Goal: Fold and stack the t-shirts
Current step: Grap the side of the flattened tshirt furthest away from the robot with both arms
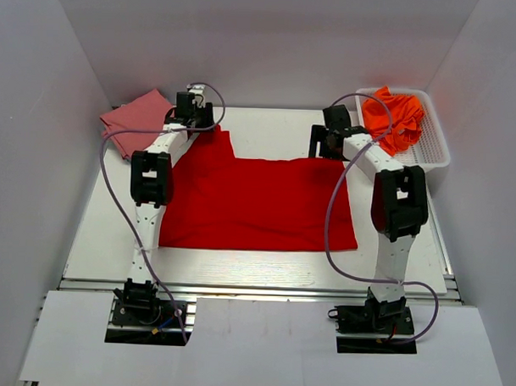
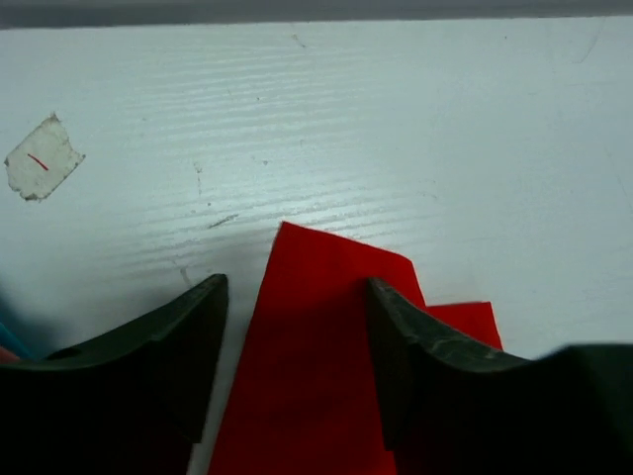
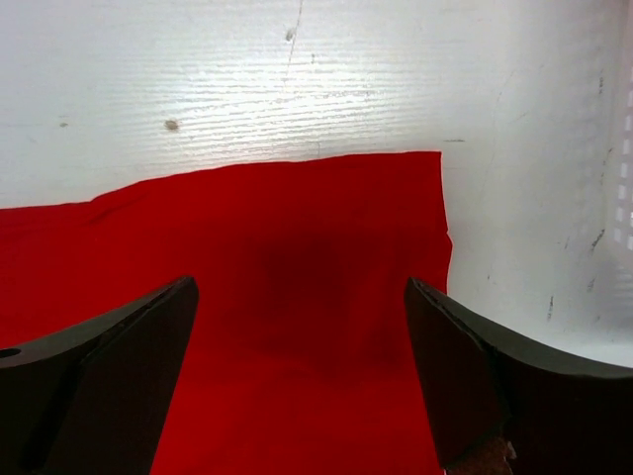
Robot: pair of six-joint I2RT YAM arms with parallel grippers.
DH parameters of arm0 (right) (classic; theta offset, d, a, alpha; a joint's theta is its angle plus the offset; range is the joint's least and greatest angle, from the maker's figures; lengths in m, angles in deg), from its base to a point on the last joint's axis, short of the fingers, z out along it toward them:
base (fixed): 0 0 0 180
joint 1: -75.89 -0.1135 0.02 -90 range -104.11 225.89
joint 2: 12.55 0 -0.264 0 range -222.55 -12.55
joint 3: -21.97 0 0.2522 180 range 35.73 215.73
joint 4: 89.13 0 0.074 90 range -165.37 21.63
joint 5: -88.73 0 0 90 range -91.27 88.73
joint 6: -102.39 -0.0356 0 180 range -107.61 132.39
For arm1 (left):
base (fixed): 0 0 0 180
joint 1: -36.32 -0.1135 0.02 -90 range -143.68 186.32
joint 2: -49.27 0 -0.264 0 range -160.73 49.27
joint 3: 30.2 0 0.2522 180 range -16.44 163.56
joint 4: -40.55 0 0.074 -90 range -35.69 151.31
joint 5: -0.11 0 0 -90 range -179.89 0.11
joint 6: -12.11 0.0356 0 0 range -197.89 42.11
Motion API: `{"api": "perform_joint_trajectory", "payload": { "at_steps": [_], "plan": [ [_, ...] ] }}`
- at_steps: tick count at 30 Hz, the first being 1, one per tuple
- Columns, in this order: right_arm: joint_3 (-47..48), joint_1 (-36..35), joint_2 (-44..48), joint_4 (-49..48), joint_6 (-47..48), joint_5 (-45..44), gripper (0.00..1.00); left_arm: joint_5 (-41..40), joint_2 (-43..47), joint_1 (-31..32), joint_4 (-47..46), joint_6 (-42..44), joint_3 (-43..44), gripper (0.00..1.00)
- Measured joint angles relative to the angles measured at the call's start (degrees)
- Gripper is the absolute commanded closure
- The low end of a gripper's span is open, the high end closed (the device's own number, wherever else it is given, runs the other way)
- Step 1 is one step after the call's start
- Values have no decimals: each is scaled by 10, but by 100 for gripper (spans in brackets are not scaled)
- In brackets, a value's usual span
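Note:
My right gripper shifts down over the red corner by the basket (image 3: 430, 166) next, since the corner lies below it, off-centre to the right in the wrist view.
A bright red t-shirt (image 1: 258, 201) lies spread flat on the white table. My left gripper (image 1: 198, 123) is down low, closing on its far left sleeve corner; in the left wrist view that red corner (image 2: 321, 336) lies between my fingers (image 2: 193, 336). My right gripper (image 1: 330, 147) is open over the shirt's far right corner (image 3: 326, 267), both its fingertips (image 3: 450, 356) over the cloth, inside the edge. A dusty pink t-shirt (image 1: 135, 117) lies folded at the far left. Vivid orange t-shirts (image 1: 394, 118) sit crumpled in the basket. The teal-blue shirt just shows at the left edge of the left wrist view.
A white mesh basket (image 1: 432, 148) stands at the far right corner. A torn paper sticker (image 2: 42, 158) is stuck on the table beyond the left gripper. Grey walls close in the table on three sides.

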Motion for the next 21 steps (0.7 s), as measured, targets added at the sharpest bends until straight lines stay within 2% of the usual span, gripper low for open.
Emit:
{"api": "perform_joint_trajectory", "payload": {
  "at_steps": [6,9,11,12,13,14,19,21],
  "plan": [
    [0,5,-22,12,0,-2,10,-24,-7,3,-12,22,0,62],
    [3,9,-23,12,-2,-3,10,-37,-8,8,-10,44,0,67],
    [14,12,-27,12,-2,-3,10,-43,-8,11,-10,60,0,74],
    [19,14,-30,11,-2,-3,10,-47,-8,13,-10,66,0,89],
    [26,15,-33,11,-3,-4,10,-50,-8,14,-10,72,0,97],
    [33,16,-38,10,-4,-5,10,-53,-8,17,-10,77,0,100],
    [62,23,-75,11,-19,-14,10,-78,-8,27,-14,93,-2,100],
    [69,28,-91,12,-30,-16,10,-94,4,29,-40,90,-32,100]
  ]
}}
